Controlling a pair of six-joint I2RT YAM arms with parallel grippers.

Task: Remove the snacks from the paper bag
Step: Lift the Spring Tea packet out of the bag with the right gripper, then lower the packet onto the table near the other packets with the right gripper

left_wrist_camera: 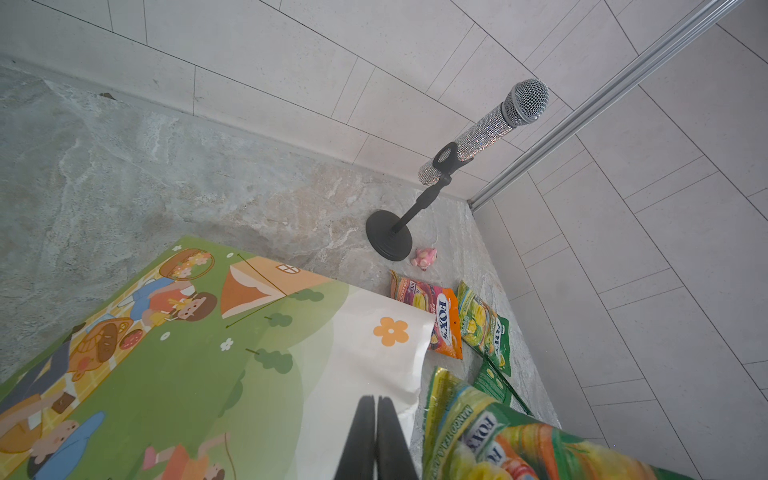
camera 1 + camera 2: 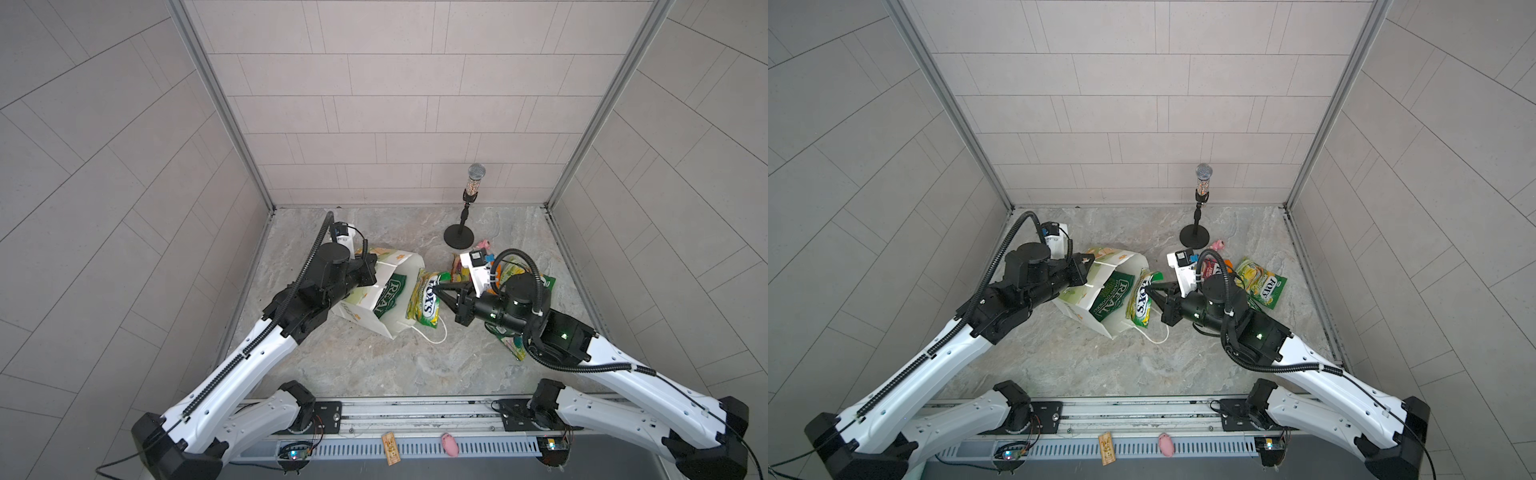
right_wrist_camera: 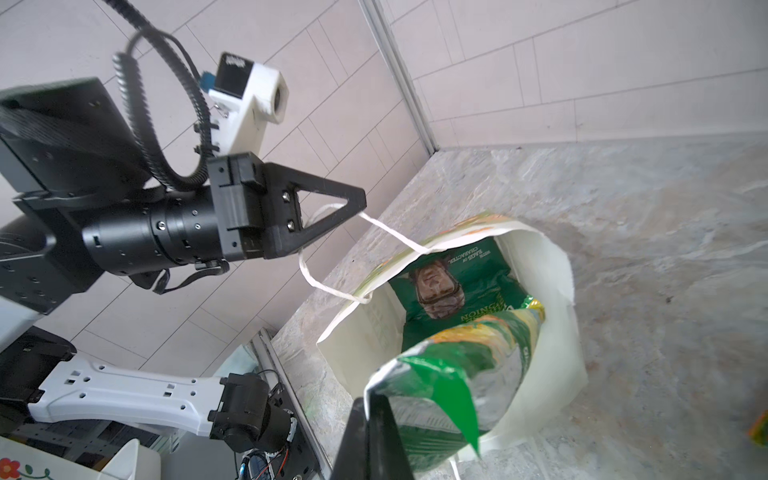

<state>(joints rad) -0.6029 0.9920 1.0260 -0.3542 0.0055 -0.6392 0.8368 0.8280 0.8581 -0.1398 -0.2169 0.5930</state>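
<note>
My right gripper next backs away from the bag's opening and lowers to release over the green packet by my arm, as that lies below it.
The paper bag (image 2: pixel 403 259) (image 2: pixel 1129 259) (image 3: pixel 557 299) lies on its side with its mouth open. My left gripper (image 2: pixel 1090 262) (image 1: pixel 376 400) (image 3: pixel 360 205) is shut on its white cord handle (image 3: pixel 390 235) and holds the upper edge up. The dark green REAL packet (image 2: pixel 384 297) (image 3: pixel 453 291) lies inside. My right gripper (image 2: pixel 436 286) (image 3: pixel 374 401) is shut on the top edge of a yellow-green FOX'S packet (image 2: pixel 424 305) (image 2: pixel 1142 305) (image 3: pixel 457 365) at the bag's mouth. An orange-pink FOX'S packet (image 1: pixel 432 307) and a yellow-green one (image 2: pixel 1262 282) lie on the floor to the right.
A microphone on a black stand (image 2: pixel 473 183) rises at the back right, with a tiny pink toy (image 2: pixel 1219 245) beside its base. Another green packet (image 2: pixel 513 345) lies partly under my right arm. Tiled walls close in three sides.
</note>
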